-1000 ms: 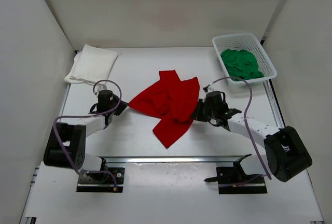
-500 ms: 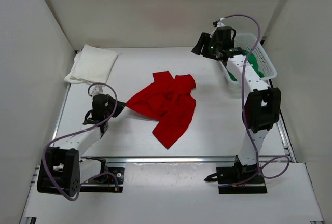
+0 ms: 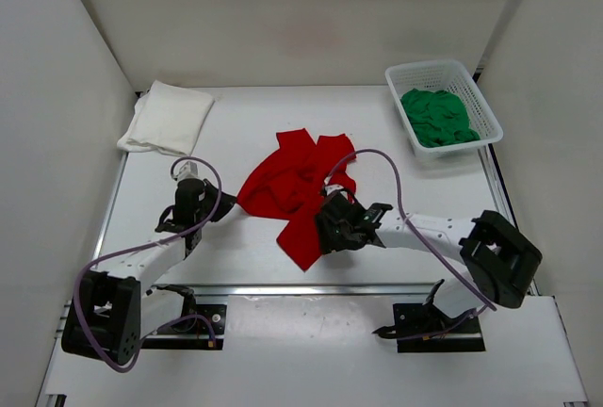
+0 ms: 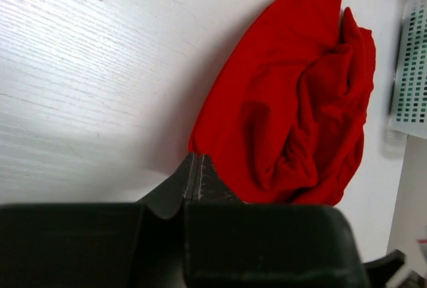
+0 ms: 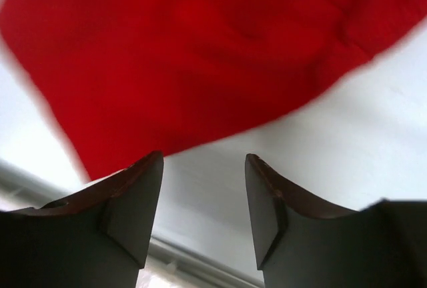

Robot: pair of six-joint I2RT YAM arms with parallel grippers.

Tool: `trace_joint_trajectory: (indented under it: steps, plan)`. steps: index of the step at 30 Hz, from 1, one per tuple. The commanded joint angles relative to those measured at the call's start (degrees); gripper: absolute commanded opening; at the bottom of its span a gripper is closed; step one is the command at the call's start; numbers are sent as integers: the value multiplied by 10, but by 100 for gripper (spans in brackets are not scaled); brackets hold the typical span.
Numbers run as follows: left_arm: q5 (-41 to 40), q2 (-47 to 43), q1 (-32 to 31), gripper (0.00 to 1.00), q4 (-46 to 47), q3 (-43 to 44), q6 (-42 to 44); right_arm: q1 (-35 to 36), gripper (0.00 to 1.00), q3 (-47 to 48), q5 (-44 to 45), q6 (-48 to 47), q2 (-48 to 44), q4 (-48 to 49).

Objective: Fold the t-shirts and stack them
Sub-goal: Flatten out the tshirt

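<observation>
Next, my left gripper rises, carries the red t-shirt's corner outward and lowers it onto bare table beside the white t-shirt to release. The red t-shirt (image 3: 300, 188) lies crumpled, hence this move.
The red t-shirt (image 3: 300, 188) lies crumpled mid-table, a long tip pointing toward the front. My left gripper (image 3: 230, 204) is shut, and the shirt's left corner (image 4: 197, 147) runs to a point right at its closed jaw tips (image 4: 193, 161). My right gripper (image 3: 320, 234) hovers open beside the shirt's front tip. In the right wrist view its fingers (image 5: 143, 188) stand apart over bare table, the red cloth (image 5: 200, 55) just ahead of them. The white t-shirt (image 3: 168, 117) lies folded at the back left. The green t-shirt (image 3: 436, 115) is bunched inside the basket.
The white mesh basket (image 3: 429, 72) stands at the back right and also shows at the right edge of the left wrist view (image 4: 412, 68). A metal rail (image 3: 311, 288) runs along the table's front edge. White walls enclose the left, back and right.
The right gripper let go of the shirt's right side, swung up near the basket, then came down open at the shirt's front tip. The left gripper shifted slightly, staying shut.
</observation>
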Motion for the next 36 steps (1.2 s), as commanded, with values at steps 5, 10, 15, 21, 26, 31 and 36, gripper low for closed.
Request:
trace_joint_trajectory:
  steps: [5, 10, 15, 21, 26, 31, 36]
  plan:
    - [4, -26, -5, 0, 12, -9, 2, -27, 49, -26, 89, 49, 41, 55]
    - [6, -17, 8, 0, 12, -8, 6, -104, 0, -27, 108, 30, 53, 51]
    - [11, -14, 23, 0, 21, -9, -6, -250, 0, -103, 74, -27, -83, 46]
    - [26, 0, 26, 0, 20, 2, -13, -351, 25, -114, 38, -48, -167, 20]
    - [11, -13, 13, 0, 10, 9, -4, -275, 47, -136, 41, -2, -207, -23]
    - [5, -16, -12, 0, 11, 5, -3, -236, 45, -206, 54, 77, -272, -84]
    - [16, -14, -12, 0, 16, 4, -2, -236, 40, -232, 35, 97, -297, -95]
